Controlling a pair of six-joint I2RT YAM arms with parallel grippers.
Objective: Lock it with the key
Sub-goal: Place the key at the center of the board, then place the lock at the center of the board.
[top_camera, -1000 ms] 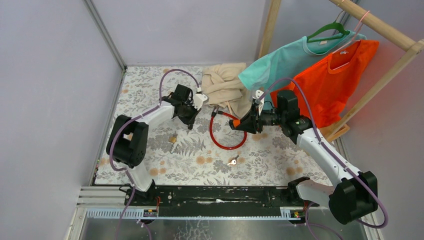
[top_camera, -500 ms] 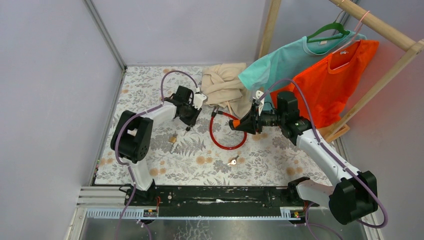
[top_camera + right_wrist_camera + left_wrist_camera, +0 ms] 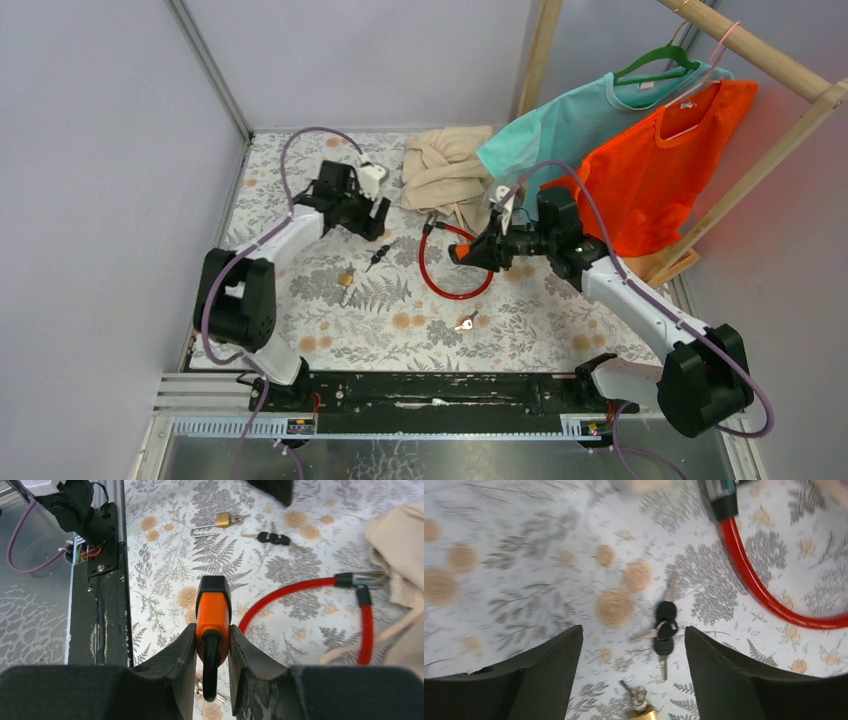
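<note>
My right gripper moves back and down to the clear fern print next, below it and to its left in the top view, to release the padlock.
A bunch of black-headed keys (image 3: 665,625) lies loose on the flowered tablecloth, also seen from above as the keys (image 3: 378,256). My left gripper (image 3: 633,632) hovers over them, open and holding nothing; it shows from above as the left gripper (image 3: 376,222). My right gripper (image 3: 212,630) is shut on an orange padlock (image 3: 212,611) with a black shackle, held above the table and visible from above as the orange padlock (image 3: 463,251). A brass padlock (image 3: 346,279) with a key in it lies near the black keys.
A red cable lock (image 3: 452,264) loops on the table under the right gripper. A loose silver key (image 3: 465,322) lies nearer the arms. A beige cloth (image 3: 447,170) lies at the back. Teal and orange shirts (image 3: 650,160) hang on a wooden rack at the right.
The left gripper opened and let go of the black keys, which now lie on the table. It then pulled back toward the far left. The right arm shifted slightly left with the orange padlock.
</note>
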